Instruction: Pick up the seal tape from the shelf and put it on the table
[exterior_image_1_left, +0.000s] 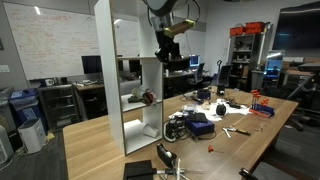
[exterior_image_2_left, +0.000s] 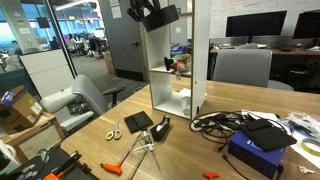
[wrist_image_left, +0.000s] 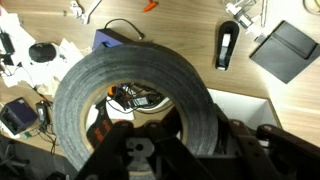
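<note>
My gripper holds the roll and needs to move down and back from the shelf to release it. The bare tabletop between the orange-handled tools and the blue box lies below.
In the wrist view the seal tape, a dark grey roll, fills the middle of the frame. My gripper is shut on the roll's wall and holds it in the air above the light-wood table. In both exterior views the gripper hangs high beside the upper part of the tall white shelf, well above the table. The tape itself can be made out in the exterior views, most clearly as a large dark roll in exterior view 2.
A small reddish-dark item lies in a lower shelf compartment. On the table are a black hand tool, a black flat pad, a blue box, cables and orange-handled tools. Chairs and desks stand around.
</note>
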